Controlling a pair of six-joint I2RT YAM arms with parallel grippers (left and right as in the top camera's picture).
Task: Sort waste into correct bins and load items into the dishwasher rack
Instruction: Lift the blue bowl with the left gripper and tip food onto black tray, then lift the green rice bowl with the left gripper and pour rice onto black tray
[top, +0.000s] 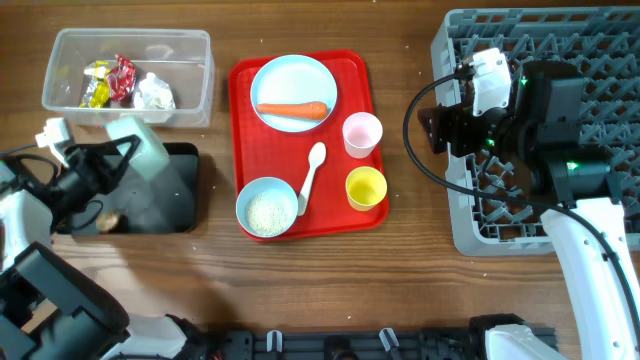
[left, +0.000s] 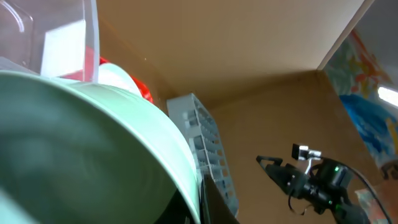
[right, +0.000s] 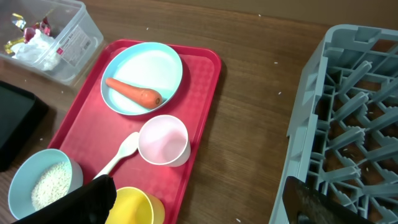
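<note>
The tray (top: 345, 215) to the right of my left gripper in the overhead view has bare space between plate and rice, so next I swing across, level the green bowl and release it.
My left gripper (top: 118, 158) is shut on a pale green bowl (top: 143, 146) and holds it tilted over the black bin (top: 175, 195); the bowl fills the lower left of the left wrist view (left: 81, 155). My right gripper (top: 432, 128) is open and empty, hovering over bare table between the red tray (top: 345, 215) and the grey dishwasher rack (top: 460, 225); in the right wrist view the gripper (right: 199, 208) spans from the yellow cup (right: 134, 208) to the rack's edge (right: 298, 149). On the tray are a blue plate (top: 292, 82) with a carrot (top: 291, 109), a pink cup (top: 362, 133), a white spoon (top: 310, 175) and a blue bowl of rice (top: 267, 207).
A clear bin (top: 195, 75) with wrappers (top: 120, 82) stands at the back left. A brown scrap (top: 108, 221) lies in the black bin. The rack fills the right side of the table.
</note>
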